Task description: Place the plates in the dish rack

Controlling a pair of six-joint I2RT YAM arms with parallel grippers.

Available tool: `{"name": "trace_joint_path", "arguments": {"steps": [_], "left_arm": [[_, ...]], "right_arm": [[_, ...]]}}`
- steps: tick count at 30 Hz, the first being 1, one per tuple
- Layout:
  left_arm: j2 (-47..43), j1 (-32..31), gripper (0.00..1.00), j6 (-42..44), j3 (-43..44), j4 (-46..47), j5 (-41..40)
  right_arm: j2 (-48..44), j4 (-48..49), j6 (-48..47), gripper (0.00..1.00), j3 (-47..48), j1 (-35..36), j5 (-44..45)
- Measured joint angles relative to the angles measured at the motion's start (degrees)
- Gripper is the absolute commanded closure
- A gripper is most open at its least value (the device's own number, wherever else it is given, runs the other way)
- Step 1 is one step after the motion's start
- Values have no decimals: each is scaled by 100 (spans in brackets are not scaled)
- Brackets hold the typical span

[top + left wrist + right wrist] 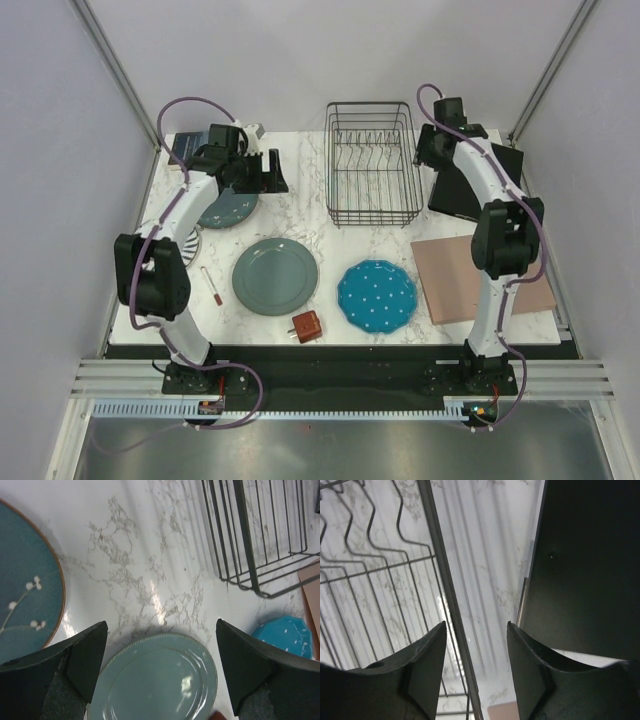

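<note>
The left gripper will tilt, then go down and back onto the rim of the grey-green plate (275, 276) by the stick, because the empty marble there leaves room.
The black wire dish rack (372, 165) stands at the back centre, and only its tines show inside. Four plates lie flat on the marble table. The dark teal plate (228, 210) sits partly under my left arm, the grey-green plate (275, 276) at the centre front, and the blue dotted plate (376, 295) to its right. A striped plate (186, 241) peeks out from beneath the left arm. My left gripper (161, 630) hangs open above the table, between the teal plate (25, 600) and the grey-green plate (160, 680). My right gripper (476, 627) is open over the rack's right rim (445, 580), holding nothing.
A flat black panel (475, 185) lies right of the rack, with a pink square board (480, 280) in front of it. A small red-brown block (307, 326) sits near the front edge. A thin stick (215, 287) lies left of the grey-green plate.
</note>
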Motion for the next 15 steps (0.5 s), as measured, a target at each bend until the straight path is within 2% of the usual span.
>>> {"name": "trace_joint_path", "arguments": {"steps": [5,10,11,15], "left_arm": [[-1091,337,4,42,-1064,-142,-144],[-1663,1495,8,-11,-1843,-258,-114],[-1698,1668,12,-44,-1976,-262,-127],[-1917,1910,17,-236,-2806,-304,-35]], "right_arm": [[-1534,37,-83,36,-1172,2,-354],[-3338,592,-184,37,-2863,66,-1456],[-3626,748,-197,38,-3263,138,-1775],[-3751,1185,-260,38,-4120,798,-2927]]}}
